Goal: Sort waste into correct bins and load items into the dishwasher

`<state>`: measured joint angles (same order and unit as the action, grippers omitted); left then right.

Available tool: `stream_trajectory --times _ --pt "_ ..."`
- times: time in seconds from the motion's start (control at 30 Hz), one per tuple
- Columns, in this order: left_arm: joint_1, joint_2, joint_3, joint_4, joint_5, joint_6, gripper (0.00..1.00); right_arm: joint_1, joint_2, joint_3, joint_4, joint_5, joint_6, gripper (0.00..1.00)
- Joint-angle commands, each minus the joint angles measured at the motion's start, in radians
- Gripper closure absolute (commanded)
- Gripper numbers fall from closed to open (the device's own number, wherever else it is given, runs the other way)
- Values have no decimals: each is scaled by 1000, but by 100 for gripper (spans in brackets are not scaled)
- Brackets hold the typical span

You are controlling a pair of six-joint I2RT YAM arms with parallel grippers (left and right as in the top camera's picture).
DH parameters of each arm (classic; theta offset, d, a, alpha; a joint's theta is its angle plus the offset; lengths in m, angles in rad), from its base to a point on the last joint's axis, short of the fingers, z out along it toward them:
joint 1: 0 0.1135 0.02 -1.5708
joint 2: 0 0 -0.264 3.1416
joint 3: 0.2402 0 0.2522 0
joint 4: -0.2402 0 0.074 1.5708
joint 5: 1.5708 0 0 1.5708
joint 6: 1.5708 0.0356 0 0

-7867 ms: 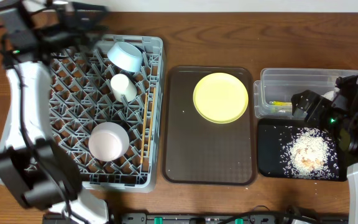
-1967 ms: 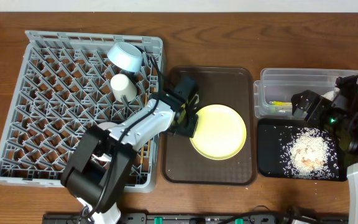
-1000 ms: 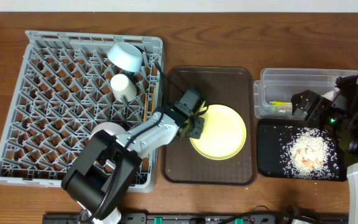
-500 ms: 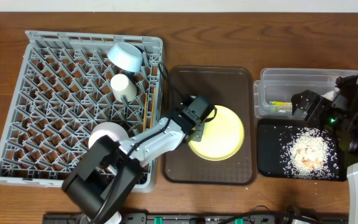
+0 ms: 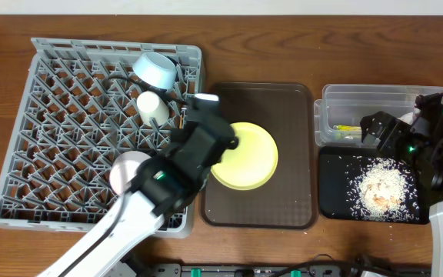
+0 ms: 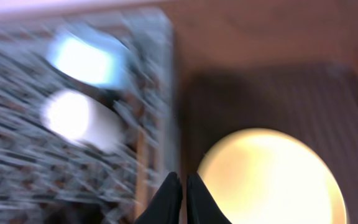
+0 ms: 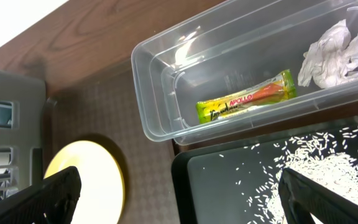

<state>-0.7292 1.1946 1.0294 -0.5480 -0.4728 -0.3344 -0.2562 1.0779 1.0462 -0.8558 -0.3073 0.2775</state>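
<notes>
The left gripper moves toward the right in the overhead view next, going down empty to the round yellow plate [image 5: 248,158] on the brown serving tray [image 5: 275,196], which it has yet to grasp.
My left gripper [image 5: 224,149] is shut and empty, high above the left rim of the round yellow plate [image 5: 248,158], which lies on the brown serving tray by the grey dish rack [image 5: 52,115]. In the left wrist view its fingertips [image 6: 184,182] press together with nothing between them, and the plate [image 6: 272,180] lies below; the picture is blurred. The rack holds a light blue bowl [image 5: 154,69], a white cup [image 5: 152,106], a white bowl [image 5: 125,171] partly under my arm, and chopsticks [image 5: 182,119]. My right gripper [image 7: 182,198] hangs open over the black tray [image 7: 229,186], holding nothing.
The clear tub [image 7: 160,93] holds a green-yellow sachet [image 7: 247,102] and a crumpled napkin [image 7: 331,53]. Rice scraps [image 5: 381,187] lie in the black tray [image 5: 337,200]. The brown serving tray [image 5: 283,208] sits between rack and bins.
The left gripper is closed on nothing, and the left arm is moving above the tray and the rack's edge. The right arm has not moved.
</notes>
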Motion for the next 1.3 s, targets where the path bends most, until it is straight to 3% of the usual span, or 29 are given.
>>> stream_trajectory --times 0.0,0.07,0.17,0.27,0.33,0.4,0.53,0.87,0.97,1.27 --pt "4 -90 16 -5 -255 119 92 -5 -5 10 -1 -8 -5 1" --pt "4 -106 16 -23 -211 124 93 -5 -5 10 -1 -8 -5 1" --pt "4 -93 14 -60 22 119 92 -5 -5 10 -1 -8 -5 1" --pt "4 11 4 -72 285 43 85 -5 -5 10 -1 -8 -5 1" --pt "4 92 4 -56 332 10 86 -5 -5 10 -1 -8 -5 1" --pt "4 183 4 -24 355 -2 92 -5 -5 10 -1 -8 -5 1" --pt "4 376 4 72 451 -24 92 -5 -5 10 -1 -8 -5 1" --pt "-3 718 4 325 987 -65 92 -5 -5 10 -2 -8 -5 1" --pt "-26 746 4 341 1061 -113 92 -5 -5 10 -2 -8 -5 1" --pt "-151 744 5 432 1172 -105 88 -5 -5 10 -2 -8 -5 1"
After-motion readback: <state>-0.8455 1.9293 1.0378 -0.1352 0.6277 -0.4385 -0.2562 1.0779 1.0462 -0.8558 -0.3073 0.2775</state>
